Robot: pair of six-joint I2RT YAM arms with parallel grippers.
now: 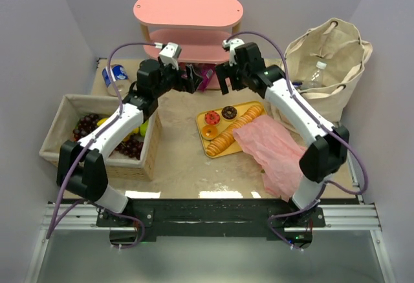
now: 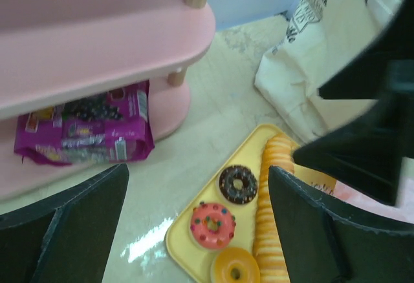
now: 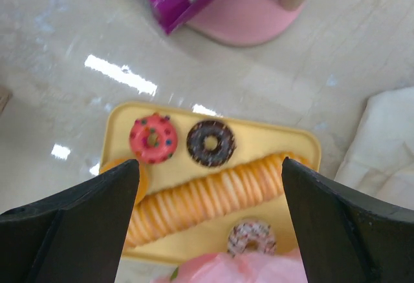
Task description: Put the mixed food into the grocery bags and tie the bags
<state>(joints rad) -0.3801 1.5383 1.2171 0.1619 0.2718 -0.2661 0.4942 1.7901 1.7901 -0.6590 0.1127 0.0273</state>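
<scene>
I will move my right gripper down and back next, past the donuts and onto the pink plastic bag's edge (image 1: 244,143) (image 3: 213,270) by the tray, because the bag covers the tray's end.
The beige canvas bag (image 1: 330,63) stands open at the back right with a clear water bottle (image 1: 315,76) inside. A pink plastic bag (image 1: 275,150) lies flat, overlapping the right end of a yellow tray (image 1: 220,147) of donuts and a long ridged bread loaf. Under the pink shelf lies a purple snack packet (image 2: 84,128). My left gripper (image 1: 191,79) and right gripper (image 1: 223,79) hang open and empty, facing each other above the table, behind the tray. The right wrist view looks down between open fingers (image 3: 97,218) at the pink donut (image 3: 152,139) and chocolate donut (image 3: 210,143).
A woven basket (image 1: 58,112) at the left holds grapes and yellow-green fruit. A blue can (image 1: 116,75) stands at the back left. The pink three-tier shelf (image 1: 187,11) fills the back middle. The canvas bag's side (image 2: 304,70) is close to my right arm.
</scene>
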